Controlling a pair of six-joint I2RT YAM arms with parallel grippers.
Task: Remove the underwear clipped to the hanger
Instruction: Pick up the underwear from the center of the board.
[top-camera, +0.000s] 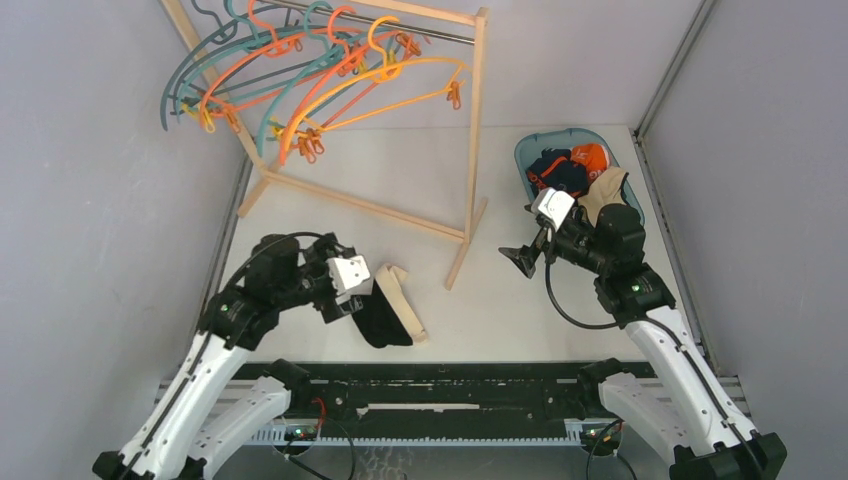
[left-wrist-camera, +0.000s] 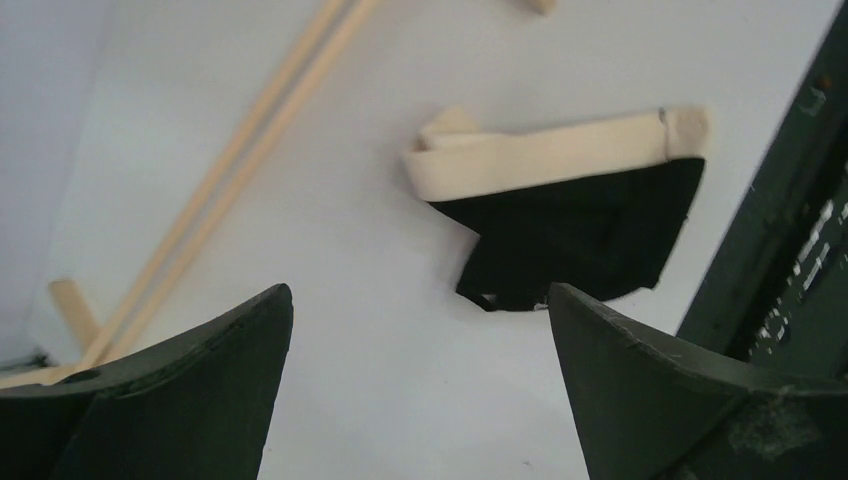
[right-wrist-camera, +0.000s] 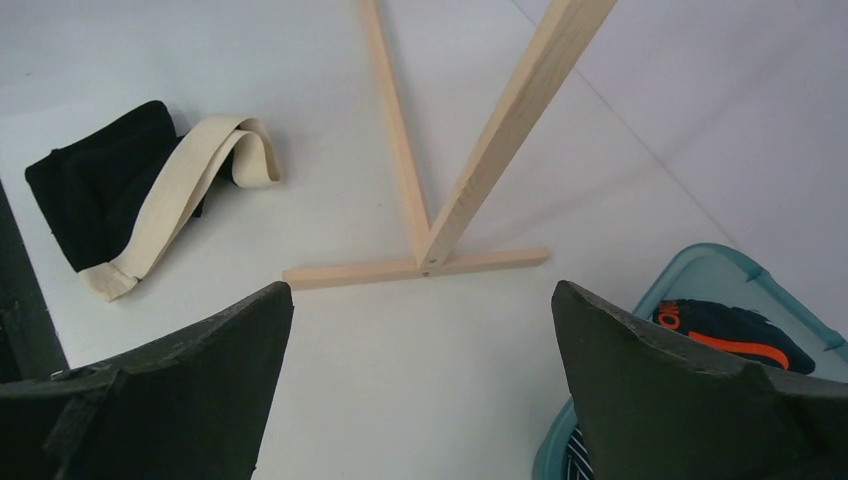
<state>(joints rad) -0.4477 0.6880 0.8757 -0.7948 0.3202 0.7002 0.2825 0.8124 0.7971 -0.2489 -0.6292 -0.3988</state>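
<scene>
I will next lower my left gripper to the right in the top view, onto the black cloth of the black underwear (top-camera: 385, 315) below, beside my open fingers.
A black underwear (top-camera: 385, 315) with a cream waistband lies flat on the table near the front edge. My left gripper (top-camera: 352, 305) hovers just left of it, open and empty. In the left wrist view the black underwear (left-wrist-camera: 580, 235) lies ahead and to the right of the open left gripper (left-wrist-camera: 420, 292). My right gripper (top-camera: 525, 258) is open and empty beside the blue basket (top-camera: 530, 150). In the basket lie navy-and-orange underwear (top-camera: 565, 168) and a beige one (top-camera: 605, 190). The hangers (top-camera: 300, 70) on the rail carry bare clips.
The wooden rack's foot (right-wrist-camera: 415, 268) and upright (top-camera: 473, 130) stand between the two arms. The right wrist view shows the open right gripper (right-wrist-camera: 421, 288), the basket's rim (right-wrist-camera: 700, 275) at right and the black underwear (right-wrist-camera: 100, 190) at far left. Grey walls close in both sides.
</scene>
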